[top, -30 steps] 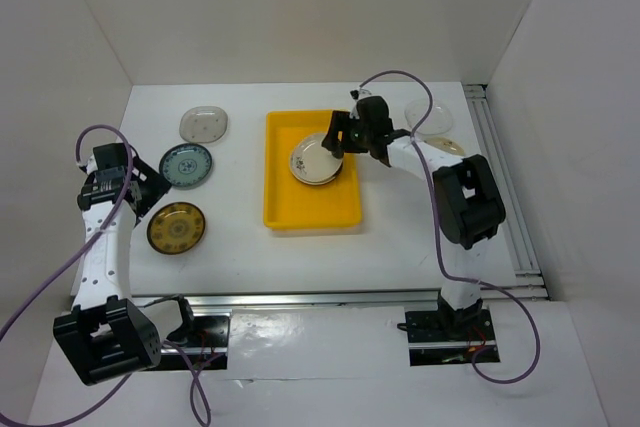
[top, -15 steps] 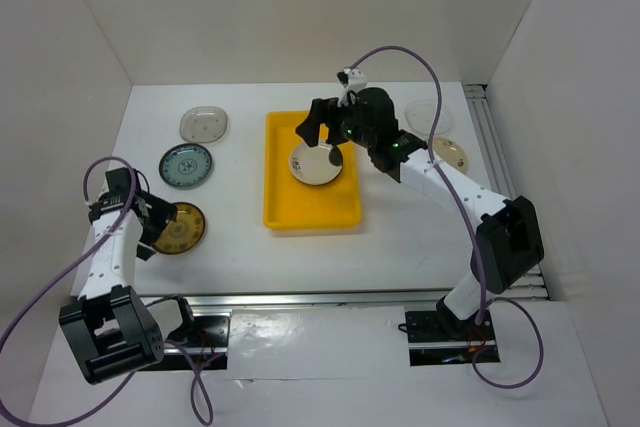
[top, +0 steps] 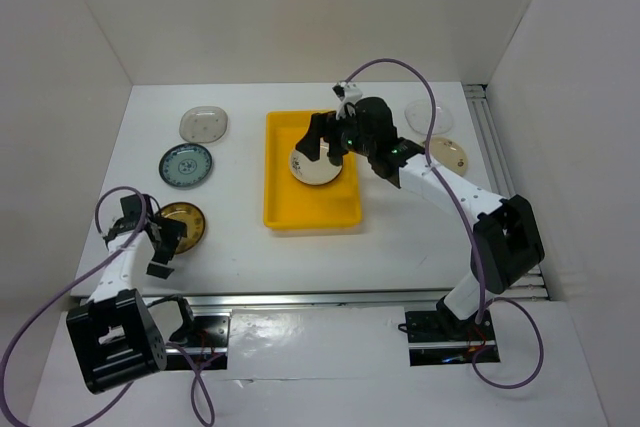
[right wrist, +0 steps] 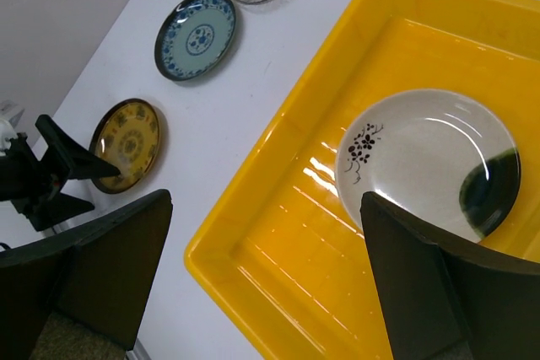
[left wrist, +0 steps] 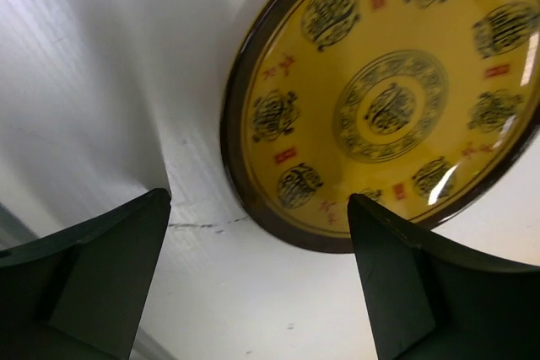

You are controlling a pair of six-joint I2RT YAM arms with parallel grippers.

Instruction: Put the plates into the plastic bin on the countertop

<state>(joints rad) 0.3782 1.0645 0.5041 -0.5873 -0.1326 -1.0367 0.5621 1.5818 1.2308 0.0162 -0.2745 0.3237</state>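
I will move my left gripper outward a little next, so its open fingers are on both sides of the near rim (left wrist: 258, 215) of the yellow-brown patterned plate. That plate is just outward of my left gripper.
The yellow plastic bin (top: 275, 202) sits mid-countertop and holds a cream plate with a dark spot (top: 316, 167). My right gripper (top: 322, 147) hovers open and empty above it. In the right wrist view the plate (right wrist: 422, 162) lies flat in the bin (right wrist: 253, 208) beyond the tip of my right-hand finger. My left gripper (top: 164, 249) is open and empty just near-left of the yellow-brown patterned plate (top: 180, 225). In the left wrist view that plate (left wrist: 388, 99) lies just ahead of the open left gripper (left wrist: 261, 292).
A teal-blue plate (top: 186, 164) and a grey plate (top: 204, 125) lie left of the bin. A clear glass plate (top: 430, 114) and a cream plate (top: 447, 154) lie at the right, near a metal rail (top: 505, 187). White walls bound the countertop.
The right gripper has let go of the cream plate, which now lies in the bin, and has lifted clear. The left arm swung toward the near edge, its gripper now at the yellow-brown plate.
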